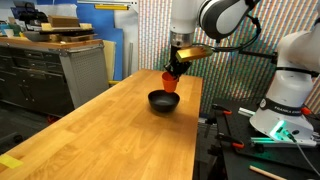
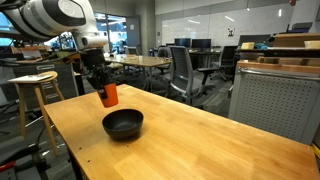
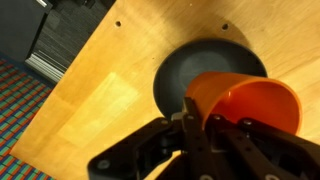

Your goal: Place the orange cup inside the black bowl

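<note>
I need to move my gripper outward and down toward the black bowl's open middle next, because the cup [image 1: 170, 80] is still hanging clear above.
The orange cup [image 1: 170, 80] hangs in my gripper [image 1: 174, 68], held by its rim above the wooden table. It also shows in an exterior view [image 2: 108, 95] and fills the right of the wrist view [image 3: 250, 100], mouth toward the camera. The black bowl [image 1: 164, 101] sits on the table just below and beside the cup; it shows in both exterior views [image 2: 123, 123] and behind the cup in the wrist view [image 3: 200, 65]. My gripper [image 3: 200, 125] is shut on the cup's wall. The cup does not touch the bowl.
The long wooden table [image 1: 110, 130] runs toward the camera, with its edge near the bowl. A wooden stool [image 2: 35, 85] stands off the table's left side in the second exterior view. Office chairs and tables [image 2: 180, 65] are behind. Grey cabinets [image 1: 50, 70] stand beside the table.
</note>
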